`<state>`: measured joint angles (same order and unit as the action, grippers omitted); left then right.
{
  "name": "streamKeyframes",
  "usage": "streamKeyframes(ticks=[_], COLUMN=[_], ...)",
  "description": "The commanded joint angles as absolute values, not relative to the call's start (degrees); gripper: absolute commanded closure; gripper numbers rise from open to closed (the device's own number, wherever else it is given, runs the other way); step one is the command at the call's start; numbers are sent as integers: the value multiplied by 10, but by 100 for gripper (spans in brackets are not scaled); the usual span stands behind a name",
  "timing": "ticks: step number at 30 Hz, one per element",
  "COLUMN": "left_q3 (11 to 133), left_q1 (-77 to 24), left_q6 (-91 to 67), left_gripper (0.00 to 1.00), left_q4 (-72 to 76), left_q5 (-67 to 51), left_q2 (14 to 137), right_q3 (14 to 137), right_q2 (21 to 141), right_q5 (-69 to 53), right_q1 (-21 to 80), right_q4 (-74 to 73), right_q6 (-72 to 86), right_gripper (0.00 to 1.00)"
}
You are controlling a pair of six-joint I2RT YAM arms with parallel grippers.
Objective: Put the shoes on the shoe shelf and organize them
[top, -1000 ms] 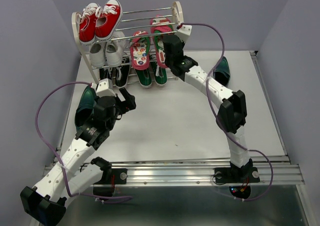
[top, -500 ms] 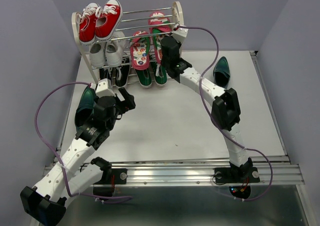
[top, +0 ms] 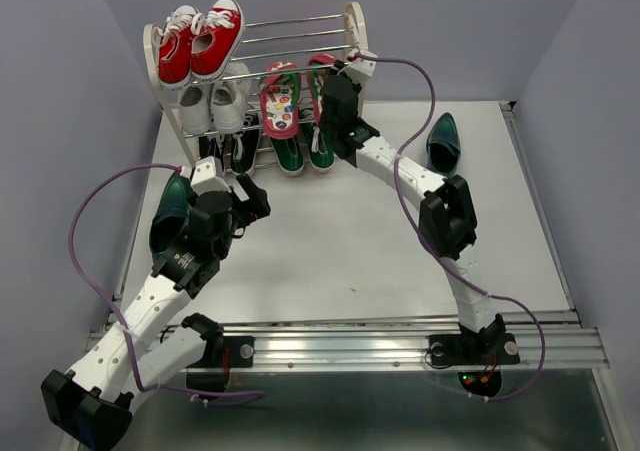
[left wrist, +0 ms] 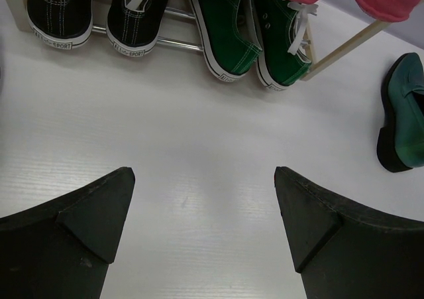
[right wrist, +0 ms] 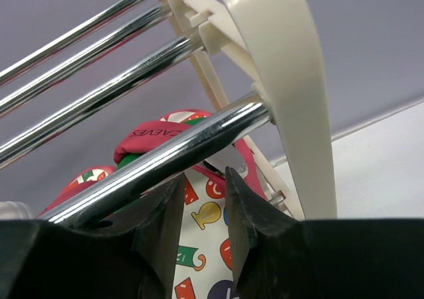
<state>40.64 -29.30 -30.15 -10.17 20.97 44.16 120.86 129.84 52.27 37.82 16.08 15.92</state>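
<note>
Next, I will move my left gripper to the left in the top view, turning and lowering it onto the teal shoe's heel rim [top: 159, 248], because that shoe lies off the shelf [top: 355, 21].
The shoe shelf [top: 355, 21] stands at the table's far edge. Two pink-red flip-flops [top: 279, 99] lean on its middle rods, and the right one [right wrist: 212, 213] is partly hidden by my right gripper [top: 325, 83]. In the right wrist view that gripper [right wrist: 204, 176] stands open, its fingers apart around the flip-flop's strap, under a chrome rod [right wrist: 165, 156]. Green sneakers [top: 303, 153] sit on the bottom tier. One teal dress shoe [top: 172, 203] lies at the left of the table, the other [top: 443, 141] at the right. My left gripper [left wrist: 204, 179] hangs open over bare table.
Red sneakers [top: 200, 41] fill the left of the top tier, with white sneakers [top: 212, 104] below them and black sneakers [left wrist: 99, 10] on the bottom tier. Purple walls close in on both sides. The left arm's cable [top: 90, 221] loops over the left teal shoe.
My right gripper has moved left and down with the right flip-flop, set it on the middle rods beside the other, and opened its jaws. The left arm has not moved.
</note>
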Motion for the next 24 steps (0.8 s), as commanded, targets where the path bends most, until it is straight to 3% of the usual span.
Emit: streamKeyframes(ticks=[1,6,8,10,11,12,24], left_q3=[415,421,425,427,432,435,474], left_q1=[-297,-297,-296,-297,-296,-296,-270], left_q6=[-304,-308,-313,-319,-328,-333,-513], left_gripper=[1,1,1,1,1,1,1], left_q4=[-93,-103,-107,-119,-132,-140,-298], left_q5=[224,233,237,243,252,257,304], left_q2=[440,439,440,442,445,447,493], right_q3=[1230,1175,1145,1096,1079,1061,875], right_q2=[1301,1263,1239,1199,1185,1161,1010], right_q5=[548,504,489,466,460,441,238], right_q1=[374,374,374,374,374,374,374], right_q4=[229,228,223,214,213,213,164], right_q6=[149,159,167,179,182,180,207], right_gripper=[60,51,41,22,3,0,0])
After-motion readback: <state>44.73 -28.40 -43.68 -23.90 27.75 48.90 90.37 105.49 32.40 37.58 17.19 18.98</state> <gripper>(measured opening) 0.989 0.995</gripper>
